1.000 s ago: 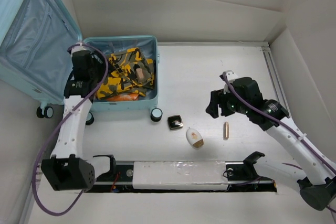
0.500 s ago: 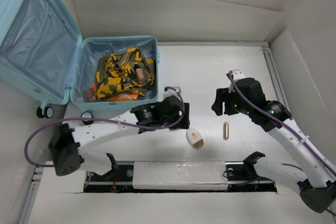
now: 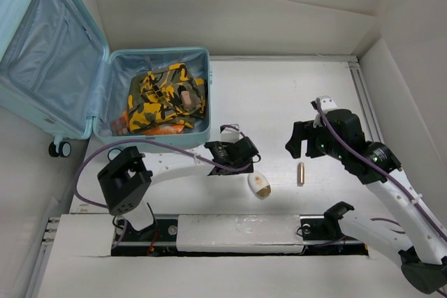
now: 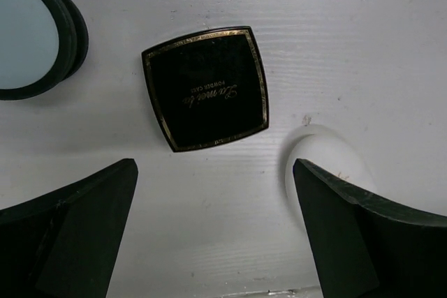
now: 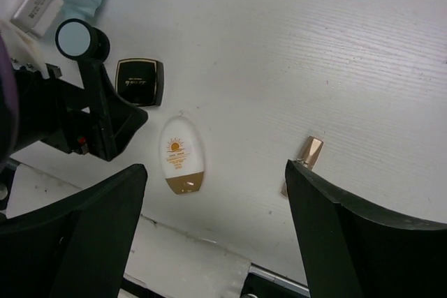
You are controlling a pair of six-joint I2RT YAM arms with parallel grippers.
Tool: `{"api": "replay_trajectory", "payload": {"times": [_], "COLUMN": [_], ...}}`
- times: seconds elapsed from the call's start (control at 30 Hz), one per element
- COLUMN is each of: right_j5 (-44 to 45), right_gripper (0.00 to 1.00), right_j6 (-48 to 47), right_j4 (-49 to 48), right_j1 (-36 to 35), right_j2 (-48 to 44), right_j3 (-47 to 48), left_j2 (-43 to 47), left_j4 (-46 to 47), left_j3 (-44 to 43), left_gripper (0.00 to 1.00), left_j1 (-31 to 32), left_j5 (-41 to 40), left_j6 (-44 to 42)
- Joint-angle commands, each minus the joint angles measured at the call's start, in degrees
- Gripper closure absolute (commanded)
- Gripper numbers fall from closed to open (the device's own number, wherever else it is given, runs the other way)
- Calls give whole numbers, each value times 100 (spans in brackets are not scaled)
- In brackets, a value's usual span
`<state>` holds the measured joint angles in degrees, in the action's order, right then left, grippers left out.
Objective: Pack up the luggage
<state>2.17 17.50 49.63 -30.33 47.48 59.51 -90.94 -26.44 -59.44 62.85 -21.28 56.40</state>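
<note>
The black square compact (image 4: 206,88) still lies just beyond the fingertips, so my left gripper moves down and outward next until its open fingers straddle the compact.
The light-blue luggage (image 3: 49,47) lies open at the far left, and yellow camouflage clothing (image 3: 164,97) fills its base. My left gripper (image 3: 234,154) is open, low over the table just right of the luggage. A black square compact (image 4: 206,88) lies just beyond its fingertips (image 4: 112,193). A white sunscreen bottle (image 3: 259,184) lies beside it, partly behind the right finger in the left wrist view (image 4: 325,158). My right gripper (image 3: 311,141) is open and empty, above a gold lipstick tube (image 3: 301,173), with the bottle (image 5: 180,155) and tube (image 5: 308,154) below it.
A luggage caster wheel (image 4: 31,40) sits next to the compact, and another (image 3: 59,149) is at the left edge. White walls enclose the table at the back and right. A white bar (image 3: 237,232) runs along the near edge between the arm bases.
My left arm has swung from the luggage down to the table, and its gripper now sits over the compact. My right gripper has drifted a little to the right.
</note>
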Motion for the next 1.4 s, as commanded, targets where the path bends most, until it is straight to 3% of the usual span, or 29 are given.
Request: {"api": "replay_trajectory", "payload": {"times": [0.0, 0.53, 0.67, 0.8, 0.9, 1.13, 1.23, 1.37], "right_j5": [-94, -631, -569, -508, -508, -578, -727, -973], "right_gripper": [14, 17, 17, 17, 17, 17, 18, 18], "right_j6": [-71, -229, -282, -343, -396, -449, -449, -396], "right_j4": [47, 47, 100, 161, 161, 30, -137, -356], "right_j1": [44, 97, 97, 97, 97, 97, 97, 97], "right_j2": [-108, -266, -266, -266, -266, -143, -90, 85], "right_j3": [26, -132, -71, -18, -18, -18, -140, -194], "left_j2": [-327, -1233, -1339, -1445, -1243, -66, 418, 849], "left_j4": [-2, 244, 297, 297, 166, -133, -204, -12], "left_j3": [-191, -665, -718, -718, -779, -1341, -1649, -1755], "left_gripper": [8, 13, 20, 38, 52, 59, 59, 59], "left_j1": [-36, -212, -212, -212, -212, -212, -597, -1738], "left_j5": [-245, -491, -491, -491, -491, -658, -746, -475], "left_j6": [205, 73, 73, 134, 134, -226, -558, -1190]}}
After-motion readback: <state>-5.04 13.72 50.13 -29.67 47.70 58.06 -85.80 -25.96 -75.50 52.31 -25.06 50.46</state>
